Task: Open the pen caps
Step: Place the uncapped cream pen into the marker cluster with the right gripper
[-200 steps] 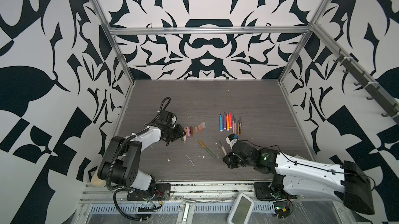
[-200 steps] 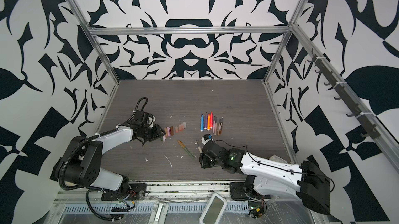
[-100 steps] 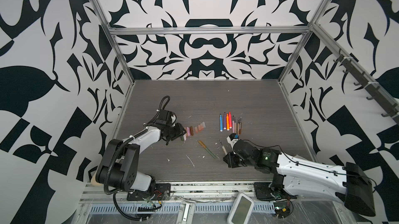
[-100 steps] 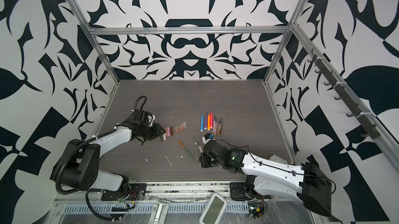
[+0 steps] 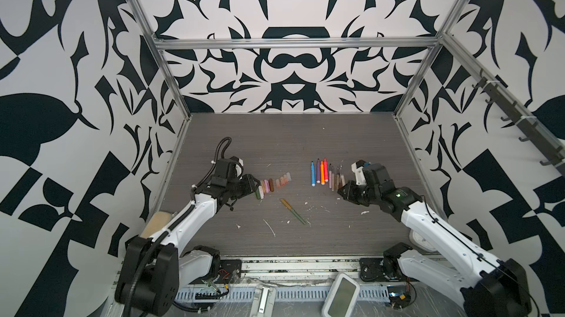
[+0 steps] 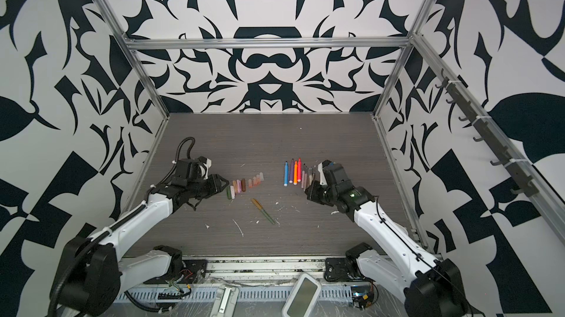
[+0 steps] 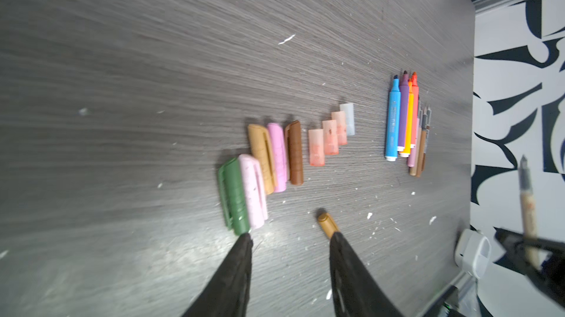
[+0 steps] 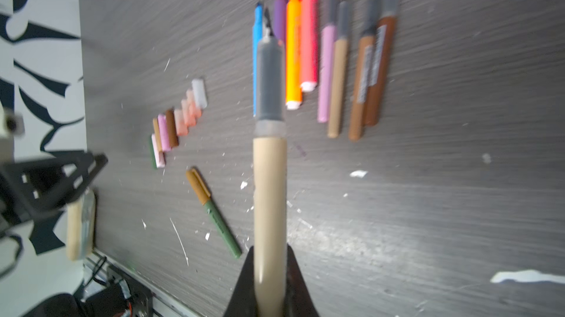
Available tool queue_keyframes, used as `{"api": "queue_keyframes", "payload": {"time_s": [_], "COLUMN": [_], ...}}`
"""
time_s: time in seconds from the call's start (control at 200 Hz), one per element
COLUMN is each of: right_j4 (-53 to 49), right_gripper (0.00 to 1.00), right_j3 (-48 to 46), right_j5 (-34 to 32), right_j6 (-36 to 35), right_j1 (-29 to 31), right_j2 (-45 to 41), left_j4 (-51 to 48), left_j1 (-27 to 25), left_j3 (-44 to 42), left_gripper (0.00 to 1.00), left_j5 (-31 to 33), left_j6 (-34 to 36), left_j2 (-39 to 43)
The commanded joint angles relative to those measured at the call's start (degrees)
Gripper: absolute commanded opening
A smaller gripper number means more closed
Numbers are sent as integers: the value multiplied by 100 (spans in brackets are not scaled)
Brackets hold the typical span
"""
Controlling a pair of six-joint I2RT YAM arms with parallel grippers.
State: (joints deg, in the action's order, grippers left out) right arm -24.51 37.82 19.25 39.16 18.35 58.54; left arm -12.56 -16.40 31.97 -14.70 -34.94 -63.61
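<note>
The beige pen's nib is bare, so my right gripper will next lower the pen to the tabletop [image 5: 346,177] [image 8: 404,81] beside the last brown pen below the gripper and let it go there.
Several loose pen caps [image 7: 275,159] lie in a slanted row left of centre, seen in both top views [image 5: 272,185] [image 6: 244,185]; the green cap [image 7: 234,196] is the nearest to me. My left gripper [image 7: 290,237] [image 5: 252,185] is open just short of the row, with bare table between its fingers and one tip at the green cap's end. My right gripper [image 8: 270,257] [image 5: 344,191] is shut on a beige pen [image 8: 270,193] whose grey nib end is bare. It holds the pen beside the row of uncapped pens [image 5: 324,173] [image 8: 321,55].
A green pen with a tan cap on it [image 5: 293,211] [image 8: 211,211] lies slanted on the table between the arms. White scraps [image 5: 270,228] are scattered over the front half. A white device [image 5: 341,298] sits on the front rail. Patterned walls close three sides.
My right gripper has carried the beige pen from the front centre back and to the right, up to the row of uncapped pens. The left gripper has stayed by the caps.
</note>
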Motion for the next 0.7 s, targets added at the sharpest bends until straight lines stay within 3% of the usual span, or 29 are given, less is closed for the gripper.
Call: {"api": "queue_keyframes", "payload": {"time_s": [0.0,0.13,0.3,0.405,0.695], "right_j4": [328,649,970,1086,1211], "right_gripper": [0,0,0,0,0], "right_j3": [182,176,194,259,549], "right_j5": [833,932,766,765,695], "right_j6": [-428,-560,-734,-820,-998], "right_j1": [-633,-1121,-1217,-1253,-1305], "right_j2": [427,1099,1828,2158,2940], "left_j4": [79,156,58,83,183], "left_j1": [14,12,14,14,10], "left_j3": [-391,-586,-733,-894,-793], "left_gripper": [46,46,46,53,53], "left_j5": [425,399,528,788,567], "left_j6": [26,84,162,107,158], "left_j2": [401,945,1633,1932,1553]}}
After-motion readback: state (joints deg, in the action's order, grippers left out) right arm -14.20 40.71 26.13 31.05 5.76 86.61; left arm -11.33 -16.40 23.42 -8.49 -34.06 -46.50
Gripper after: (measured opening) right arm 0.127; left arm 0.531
